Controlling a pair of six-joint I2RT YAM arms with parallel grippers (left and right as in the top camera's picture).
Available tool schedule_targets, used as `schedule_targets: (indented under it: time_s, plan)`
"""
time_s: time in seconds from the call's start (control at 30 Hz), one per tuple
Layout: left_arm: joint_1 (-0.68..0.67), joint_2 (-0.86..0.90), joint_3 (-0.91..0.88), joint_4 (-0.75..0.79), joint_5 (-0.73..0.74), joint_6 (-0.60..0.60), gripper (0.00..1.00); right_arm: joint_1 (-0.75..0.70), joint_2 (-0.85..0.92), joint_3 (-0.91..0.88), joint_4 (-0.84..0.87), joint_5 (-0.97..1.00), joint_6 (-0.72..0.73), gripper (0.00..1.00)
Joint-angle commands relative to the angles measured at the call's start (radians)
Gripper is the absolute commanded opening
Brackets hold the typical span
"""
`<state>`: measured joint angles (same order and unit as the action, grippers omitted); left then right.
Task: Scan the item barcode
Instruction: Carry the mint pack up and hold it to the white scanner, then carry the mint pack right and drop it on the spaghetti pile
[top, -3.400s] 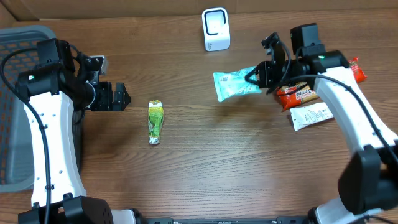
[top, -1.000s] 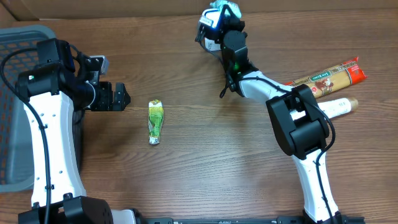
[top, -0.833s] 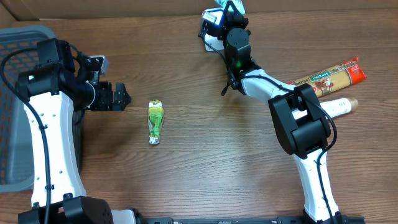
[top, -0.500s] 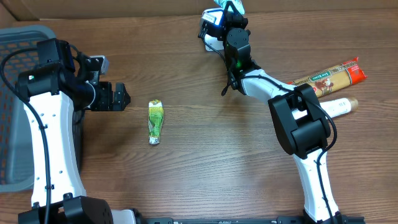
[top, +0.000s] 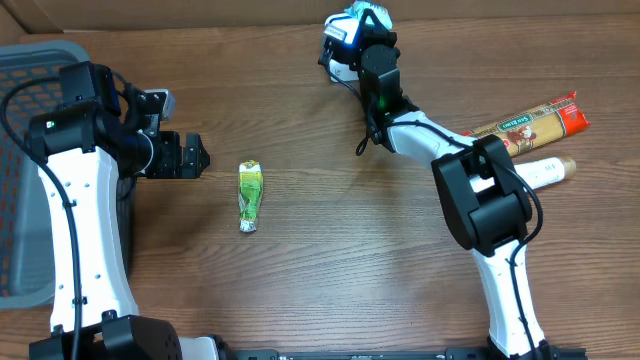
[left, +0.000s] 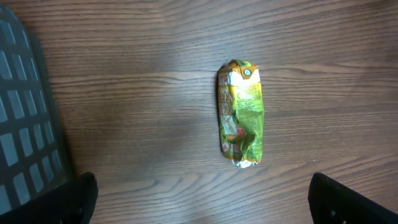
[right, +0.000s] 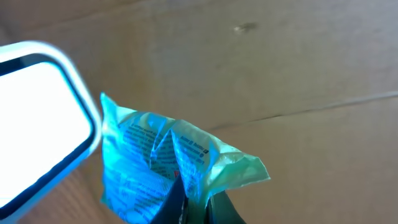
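Since the pasta packet and white tube lie together, I should swing my right gripper back toward the right in the overhead view and release the packet atop them.
My right gripper (top: 362, 28) is shut on a teal printed packet (top: 367, 12), pinching it by one crimped end. It holds the packet (right: 158, 155) up right beside the white scanner (right: 37, 118), which stands at the table's far edge (top: 338, 52). In the right wrist view the fingers (right: 214, 208) clamp the packet's lower fold. My left gripper (top: 195, 155) hangs open at the left, just left of a green snack packet (top: 249, 195). That packet (left: 240, 115) lies flat on the wood, ahead of the wide-apart left gripper (left: 205, 208).
A grey mesh basket (top: 25, 170) stands at the left edge, close to my left arm. A long red and tan pasta packet (top: 525, 118) and a white tube (top: 545, 172) lie at the right. A cardboard wall (right: 280, 62) rises behind the scanner.
The right arm has carried the teal packet from the middle of the table up to the scanner; over the last second it only shifted slightly. The left arm has not moved.
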<state>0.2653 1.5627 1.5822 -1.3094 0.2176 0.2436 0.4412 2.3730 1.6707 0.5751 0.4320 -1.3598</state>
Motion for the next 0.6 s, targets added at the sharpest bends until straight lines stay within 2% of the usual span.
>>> schedule_targets:
  time_s: [0.0,0.1,0.2,0.4,0.57]
  plan:
    - [-0.002,-0.007,0.003,0.002,0.015,0.022,0.99,0.006,-0.179,0.035,-0.077,0.046,0.055,0.04]
    - [-0.002,-0.007,0.003,0.002,0.015,0.022,1.0,0.005,-0.288,0.035,-0.223,0.085,0.135,0.04]
    - [-0.002,-0.007,0.003,0.002,0.015,0.022,0.99,0.012,-0.409,0.035,-0.418,0.091,0.318,0.04]
    - [-0.002,-0.007,0.003,0.002,0.015,0.022,1.0,-0.001,-0.657,0.035,-0.955,0.056,0.958,0.04]
    - [-0.002,-0.007,0.003,0.002,0.015,0.022,0.99,-0.101,-0.766,0.035,-1.379,-0.195,1.284,0.04]
